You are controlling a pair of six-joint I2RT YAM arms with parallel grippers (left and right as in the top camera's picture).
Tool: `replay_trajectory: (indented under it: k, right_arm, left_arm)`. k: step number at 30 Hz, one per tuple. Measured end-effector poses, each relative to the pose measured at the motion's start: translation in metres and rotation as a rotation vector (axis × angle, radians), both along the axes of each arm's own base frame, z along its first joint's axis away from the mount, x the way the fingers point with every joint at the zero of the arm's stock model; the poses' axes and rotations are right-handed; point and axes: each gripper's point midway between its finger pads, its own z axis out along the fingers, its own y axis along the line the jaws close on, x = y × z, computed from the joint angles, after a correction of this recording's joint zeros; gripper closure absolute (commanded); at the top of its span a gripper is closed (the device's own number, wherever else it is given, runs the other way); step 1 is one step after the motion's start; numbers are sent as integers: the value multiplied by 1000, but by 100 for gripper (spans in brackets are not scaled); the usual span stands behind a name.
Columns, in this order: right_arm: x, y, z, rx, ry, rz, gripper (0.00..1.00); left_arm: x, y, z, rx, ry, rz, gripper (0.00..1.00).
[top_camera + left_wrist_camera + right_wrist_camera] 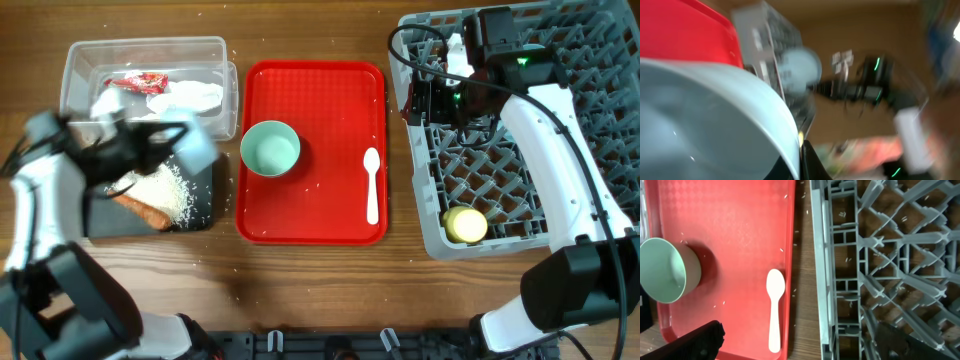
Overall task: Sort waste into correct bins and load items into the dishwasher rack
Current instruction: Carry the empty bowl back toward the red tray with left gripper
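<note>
The robot's left gripper will next swing past the second teal bowl, then lower and release the rim of the pale teal bowl over the red tray beside the spoon, because that spot has room.
My left gripper is shut on the rim of a pale teal bowl, blurred and tilted over the black tray; the bowl fills the lower left of the left wrist view. Loose rice and an orange-brown scrap lie in the black tray. The clear tub holds the red wrapper and white napkin. A second teal bowl and the white spoon sit on the red tray. My right gripper is open and empty above the grey rack's left edge. The yellow cup stands in the rack.
The red serving tray lies between the bins and the rack. Rice grains are scattered on it and on the wood beside the rack. A pale blue round shape shows blurred by the rack in the left wrist view.
</note>
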Motion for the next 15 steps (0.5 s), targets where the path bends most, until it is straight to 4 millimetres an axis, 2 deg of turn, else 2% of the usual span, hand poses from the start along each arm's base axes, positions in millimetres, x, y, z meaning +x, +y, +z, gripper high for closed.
replay_trajectory:
  k: [2, 4, 6, 7, 9, 11, 15]
  right_arm:
    - [1, -1, 0, -8, -5, -3, 0]
    - [1, -2, 0, -10, -5, -4, 0]
    - [1, -2, 0, -12, -5, -4, 0]
    - [1, -2, 0, -12, -4, -4, 0]
    - [1, -2, 0, -12, -4, -4, 1]
    - [1, -2, 0, -12, -5, -4, 0]
    - [-2, -3, -1, -15, 10, -4, 0]
  left_arm:
    - [-5, -59, 5, 139, -108, -167, 96]
    - [-17, -113, -10, 275, -145, -313, 96]
    - [-36, -162, -39, 468, -174, -446, 96]
    - [-45, -177, -47, 530, -183, -489, 96]
    - [-60, -204, -76, 784, -230, -548, 96]
    - [-74, -221, -91, 948, -290, -588, 96]
    - [-84, -241, -128, 1220, -383, -628, 96]
